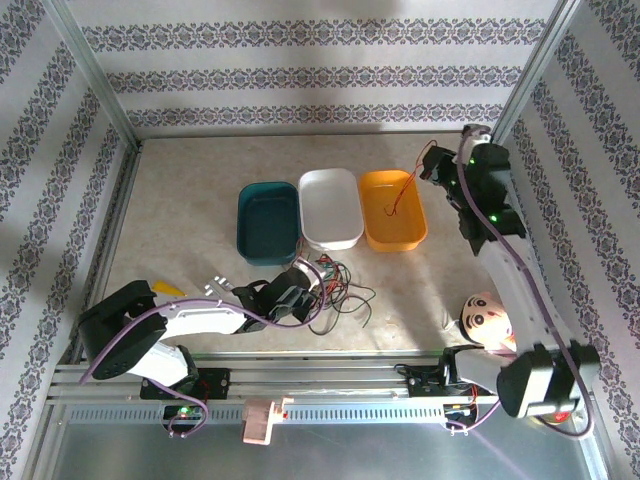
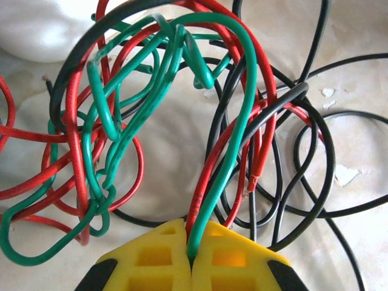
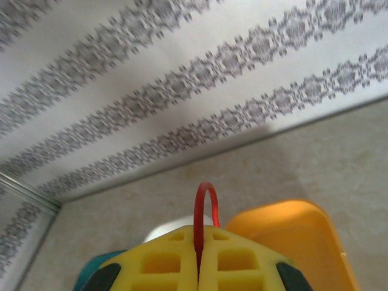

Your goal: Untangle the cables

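The empty orange tray is below my right gripper. The gripper should next tilt its fingers downward, lower into the tray and let go of the red cable there.
A tangle of red, black and green cables (image 1: 335, 285) lies on the table in front of the trays. My left gripper (image 1: 305, 288) sits at its left edge. In the left wrist view its yellow jaws (image 2: 191, 242) are shut on a green cable (image 2: 233, 151) and a red cable (image 2: 206, 182) that rise into the bunch. My right gripper (image 1: 436, 165) hangs above the orange tray (image 1: 393, 235), shut on a single red cable (image 3: 200, 209) that loops over its jaws (image 3: 198, 254) and dangles into the tray (image 1: 403, 190).
A teal tray (image 1: 268, 245), a white tray (image 1: 331, 235) and the orange one stand side by side mid-table. A round cartoon-face object (image 1: 486, 315) lies by the right arm's base. Patterned walls enclose the table on three sides.
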Robot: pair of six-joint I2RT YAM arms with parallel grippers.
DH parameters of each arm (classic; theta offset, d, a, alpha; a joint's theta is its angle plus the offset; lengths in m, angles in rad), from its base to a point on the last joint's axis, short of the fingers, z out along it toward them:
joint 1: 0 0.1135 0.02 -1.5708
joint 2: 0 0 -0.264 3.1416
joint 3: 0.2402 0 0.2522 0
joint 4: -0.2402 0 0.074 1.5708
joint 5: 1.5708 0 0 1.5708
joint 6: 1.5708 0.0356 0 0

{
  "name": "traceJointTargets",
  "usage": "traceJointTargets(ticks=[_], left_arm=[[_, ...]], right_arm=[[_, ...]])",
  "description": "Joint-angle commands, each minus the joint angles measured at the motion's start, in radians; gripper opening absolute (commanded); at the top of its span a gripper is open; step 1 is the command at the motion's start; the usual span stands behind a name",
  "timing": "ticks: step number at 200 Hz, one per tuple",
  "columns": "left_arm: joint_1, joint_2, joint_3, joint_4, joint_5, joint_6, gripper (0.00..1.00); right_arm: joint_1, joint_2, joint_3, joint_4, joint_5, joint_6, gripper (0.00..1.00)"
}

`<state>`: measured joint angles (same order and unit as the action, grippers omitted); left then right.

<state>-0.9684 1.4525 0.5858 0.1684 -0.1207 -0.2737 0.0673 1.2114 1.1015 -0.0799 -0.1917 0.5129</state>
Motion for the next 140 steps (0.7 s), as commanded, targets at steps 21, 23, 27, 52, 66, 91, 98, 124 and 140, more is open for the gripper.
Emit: traceJointTargets(ticks=[21,23,27,52,66,91,98,124,140], left_arm=[[0.016,0.051,0.058,0.036,-0.032,0.005,0.0],[0.016,0.052,0.06,0.035,-0.031,0.005,0.0],[0.016,0.055,0.061,0.034,-0.03,0.005,0.0],[0.016,0.059,0.066,0.024,-0.04,0.004,0.0],[0.016,0.06,0.066,0.02,-0.043,0.004,0.0],[0.016,0.06,0.072,0.012,-0.04,0.004,0.0],[0.016,0.06,0.072,0.009,-0.04,0.004,0.0],[0.017,0.057,0.075,-0.001,-0.04,0.007,0.0],[0.017,0.055,0.08,-0.007,-0.04,0.007,0.0]], right_arm=[[0.019,0.163,-0.07,0.043,0.053,-0.038,0.0],[0.022,0.17,-0.075,0.042,0.058,-0.037,0.0],[0.027,0.187,-0.085,0.037,0.071,-0.034,0.0],[0.064,0.305,-0.101,-0.022,0.127,-0.03,0.0],[0.08,0.375,-0.086,-0.047,0.13,-0.025,0.0],[0.091,0.473,-0.058,-0.058,0.138,0.001,0.0],[0.092,0.496,-0.048,-0.059,0.136,0.007,0.0],[0.095,0.539,-0.002,-0.065,0.121,0.005,0.16],[0.104,0.516,0.013,-0.063,0.137,-0.021,0.4]])
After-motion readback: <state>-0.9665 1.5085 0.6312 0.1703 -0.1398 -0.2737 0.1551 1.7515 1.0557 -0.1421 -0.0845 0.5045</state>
